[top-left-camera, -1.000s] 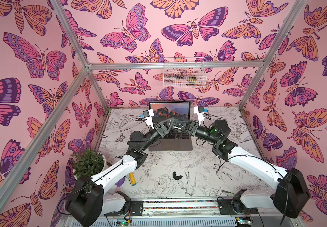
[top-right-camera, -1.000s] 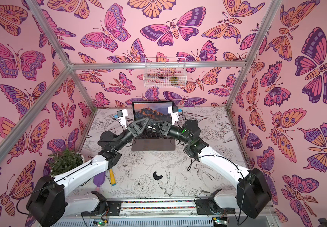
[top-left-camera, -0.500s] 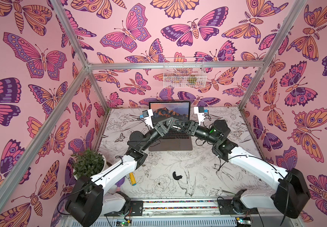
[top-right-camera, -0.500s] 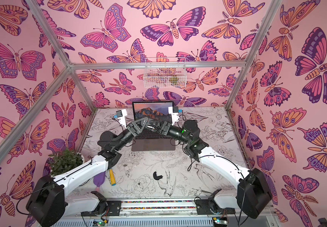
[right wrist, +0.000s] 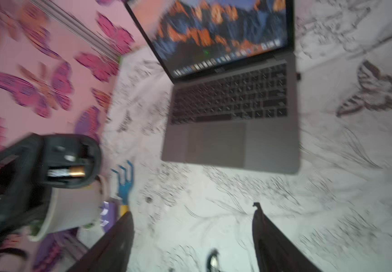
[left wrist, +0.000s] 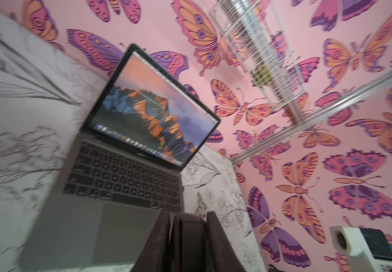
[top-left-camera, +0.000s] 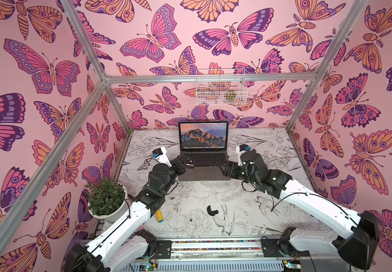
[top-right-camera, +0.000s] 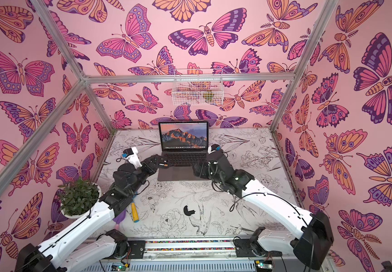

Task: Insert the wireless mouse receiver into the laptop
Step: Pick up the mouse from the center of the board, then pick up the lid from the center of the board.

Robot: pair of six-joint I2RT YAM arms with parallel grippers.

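Observation:
The rim of the curved black cover piece (top-left-camera: 210,211) is nearer my base, so my right gripper needs to move back from the laptop (top-left-camera: 203,170) next, tilt down and lower onto the cover piece's rim.
The laptop (top-left-camera: 203,170) stands open at the back of the table, with an orange mountain picture on its screen. My left gripper (top-left-camera: 187,163) hovers at its left edge, shut on a black mouse (left wrist: 191,240). The mouse's (right wrist: 70,160) open underside shows a battery. My right gripper (right wrist: 192,209) is open and empty over the table by the laptop's (right wrist: 232,141) right front corner. I cannot pick out the wireless mouse receiver for certain. A small black stub (right wrist: 298,76) sticks out of the laptop's right edge, too blurred to identify.
A curved black cover piece (top-left-camera: 211,210) lies on the table in front of the laptop. A potted plant (top-left-camera: 105,200) and a yellow-handled fork (top-left-camera: 159,216) sit at the front left. A white wire basket (top-left-camera: 221,87) hangs on the back wall.
The two grippers met above the keyboard before. They have drawn apart to the laptop's two sides and dropped lower. The right jaws have opened, and the left still grips the mouse.

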